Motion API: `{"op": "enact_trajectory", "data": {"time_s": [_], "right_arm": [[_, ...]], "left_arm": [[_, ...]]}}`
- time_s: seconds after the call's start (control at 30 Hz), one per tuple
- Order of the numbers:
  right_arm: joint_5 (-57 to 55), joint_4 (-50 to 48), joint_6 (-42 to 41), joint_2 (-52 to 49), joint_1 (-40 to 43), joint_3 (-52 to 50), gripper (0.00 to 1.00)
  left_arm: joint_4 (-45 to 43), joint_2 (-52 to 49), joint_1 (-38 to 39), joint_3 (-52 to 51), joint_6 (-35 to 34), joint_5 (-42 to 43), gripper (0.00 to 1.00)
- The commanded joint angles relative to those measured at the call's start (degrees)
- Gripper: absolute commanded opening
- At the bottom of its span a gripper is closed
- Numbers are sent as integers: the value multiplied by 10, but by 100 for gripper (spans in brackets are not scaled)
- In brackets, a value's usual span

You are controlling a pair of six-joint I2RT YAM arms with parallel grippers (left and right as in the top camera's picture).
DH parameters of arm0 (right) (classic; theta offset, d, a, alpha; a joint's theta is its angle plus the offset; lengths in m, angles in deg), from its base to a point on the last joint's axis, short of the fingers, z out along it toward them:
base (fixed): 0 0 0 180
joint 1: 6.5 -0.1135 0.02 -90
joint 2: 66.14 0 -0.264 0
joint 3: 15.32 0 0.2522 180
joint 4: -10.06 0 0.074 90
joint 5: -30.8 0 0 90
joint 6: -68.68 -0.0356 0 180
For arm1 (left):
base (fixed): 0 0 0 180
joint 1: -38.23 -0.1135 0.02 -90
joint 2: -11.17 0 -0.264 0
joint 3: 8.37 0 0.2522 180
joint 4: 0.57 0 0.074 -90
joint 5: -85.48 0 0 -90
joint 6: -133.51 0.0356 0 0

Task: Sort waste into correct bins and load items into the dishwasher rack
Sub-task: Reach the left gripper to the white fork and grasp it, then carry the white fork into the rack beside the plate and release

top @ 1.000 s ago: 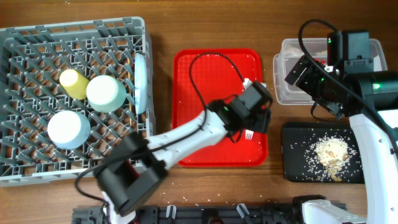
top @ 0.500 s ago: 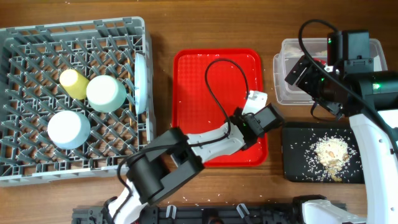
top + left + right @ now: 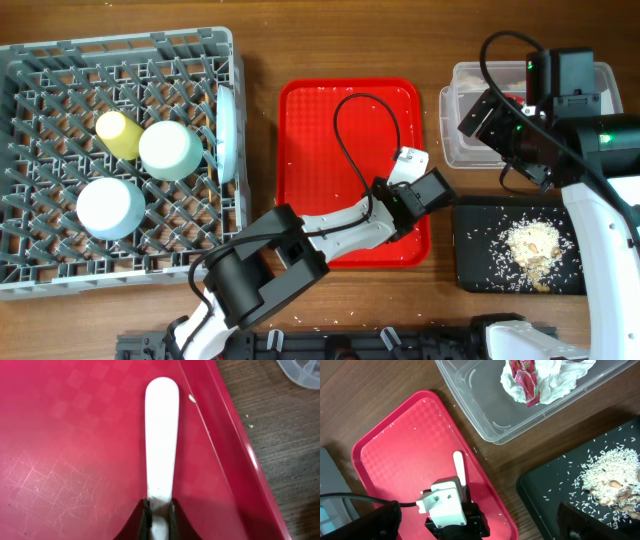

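Note:
The open gap between mint bowl (image 3: 170,150) and plate (image 3: 227,130) is to the left of my left gripper in the overhead view, so I should lift the fork over to it and then let it go.
My left gripper (image 3: 159,510) is shut on the white plastic fork (image 3: 161,435), low over the right edge of the red tray (image 3: 340,120). The fork's handle (image 3: 459,467) sticks out past the jaws; its tines are hidden. My right gripper (image 3: 495,118) hangs open and empty over the clear tub (image 3: 470,155), which holds the red wrapper (image 3: 525,380) and white tissue (image 3: 555,382). Food scraps (image 3: 530,245) lie on the black tray (image 3: 480,250). In the grey rack (image 3: 30,270) sit the yellow cup (image 3: 118,133), mint bowl (image 3: 170,150), light blue bowl (image 3: 110,207) and the plate (image 3: 227,130), on edge.
Loose rice grains dot the red tray and the wood around it. The left arm's cable (image 3: 345,110) loops over the tray. The tub and the black tray stand close to the red tray's right side.
My left gripper moved to the tray's right edge, came down over the fork and shut on its handle. The right arm has not moved.

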Motion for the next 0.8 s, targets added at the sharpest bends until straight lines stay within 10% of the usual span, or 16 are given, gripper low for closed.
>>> {"op": "enact_trajectory", "data": {"time_s": [0.0,0.43,0.77], "right_arm": [[-10,-1,7,-5,2,2,100],[-10,-1,7,-5,2,2,99],[-10,-1,7,-5,2,2,100]], "left_arm": [[21,-3,6,-9,2,9,4],[167,223,-23,-9,5,-13,4],[282,419,-325,-9,35,8,4]]}}
